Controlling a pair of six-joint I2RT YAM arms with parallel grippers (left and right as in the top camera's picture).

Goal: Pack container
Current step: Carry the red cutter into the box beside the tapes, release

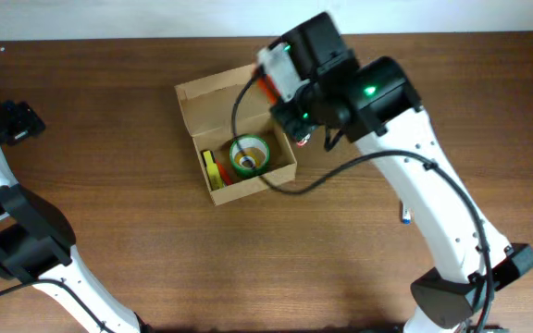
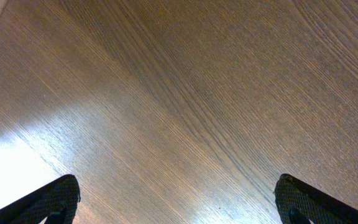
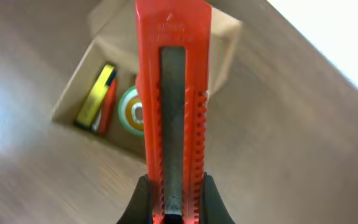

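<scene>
The strip inside the box's near side (image 3: 124,139) is below, clear of the tape. My right gripper will next move back, turn, lower and release the knife (image 3: 173,93) there.
The container, a small tan cardboard box (image 1: 189,100) with its flap lid open, sits at the table's middle. It also shows in the right wrist view (image 3: 73,93). Inside lie a green tape roll (image 1: 249,154), seen too in the right wrist view (image 3: 129,111), and a yellow and red item (image 1: 212,169) (image 3: 98,98). My right gripper (image 3: 174,199) is shut on a red utility knife (image 3: 173,93) and holds it above the box's far right side; the knife shows orange in the overhead view (image 1: 266,86). My left gripper (image 2: 179,208) is open and empty over bare wood at the far left.
A small pen-like object (image 1: 403,214) lies on the table just left of the right arm. The table's far edge meets a white wall (image 1: 109,18). The left arm's base (image 1: 21,240) stands at the lower left.
</scene>
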